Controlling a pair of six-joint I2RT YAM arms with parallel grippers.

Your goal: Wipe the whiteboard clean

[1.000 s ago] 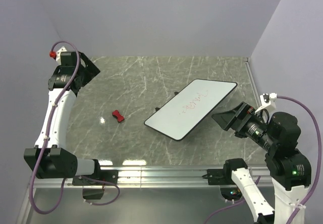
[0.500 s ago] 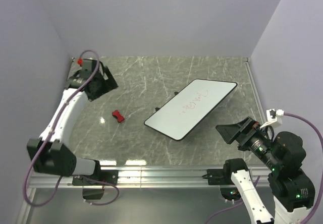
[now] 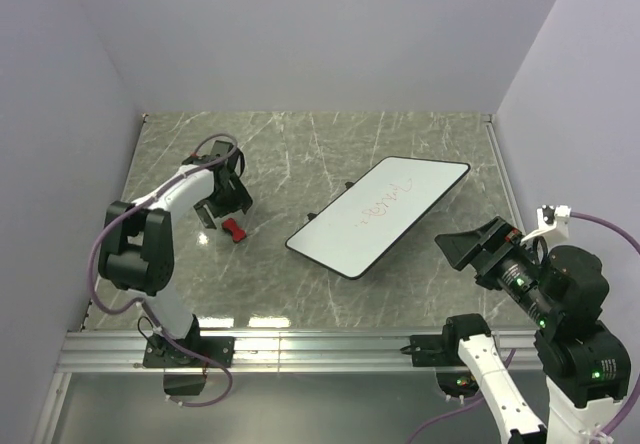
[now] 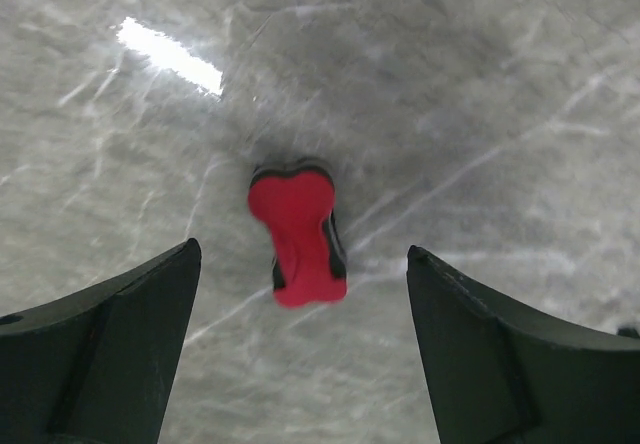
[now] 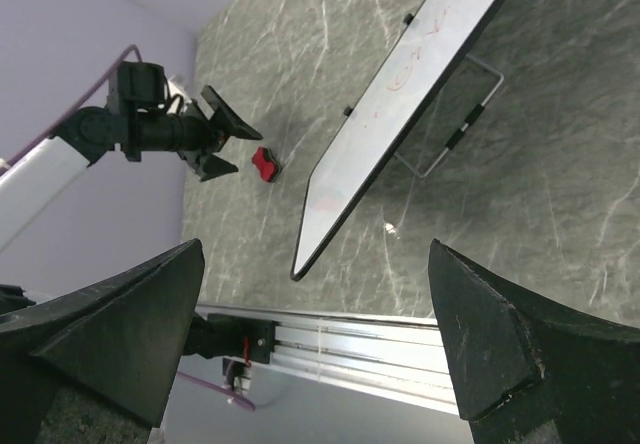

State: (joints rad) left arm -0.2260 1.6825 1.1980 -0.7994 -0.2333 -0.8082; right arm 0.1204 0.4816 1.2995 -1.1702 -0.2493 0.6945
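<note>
The whiteboard's near long edge [image 3: 417,220] [image 5: 447,72] lies below, propped clear of the tabletop, so my right gripper needs to lower to the left in the top view onto it next.
The whiteboard [image 3: 380,214] lies tilted on a wire stand in the middle right of the table, with faint reddish writing on it; it also shows in the right wrist view [image 5: 400,94]. The small red bow-shaped eraser [image 3: 234,230] lies on the grey marbled table. My left gripper [image 3: 225,209] is open and hangs just above the eraser [image 4: 297,232], which sits ahead of and between the fingers, untouched. My right gripper [image 3: 470,247] is open and empty, raised at the right, clear of the board's near right edge.
An aluminium rail [image 3: 320,344] runs along the table's near edge. Lilac walls close in the back and both sides. The board's wire stand [image 5: 455,134] sticks out under its right side.
My left arm has swung down from the far left corner to just over the eraser. My right gripper has drawn back and lifted a little.
</note>
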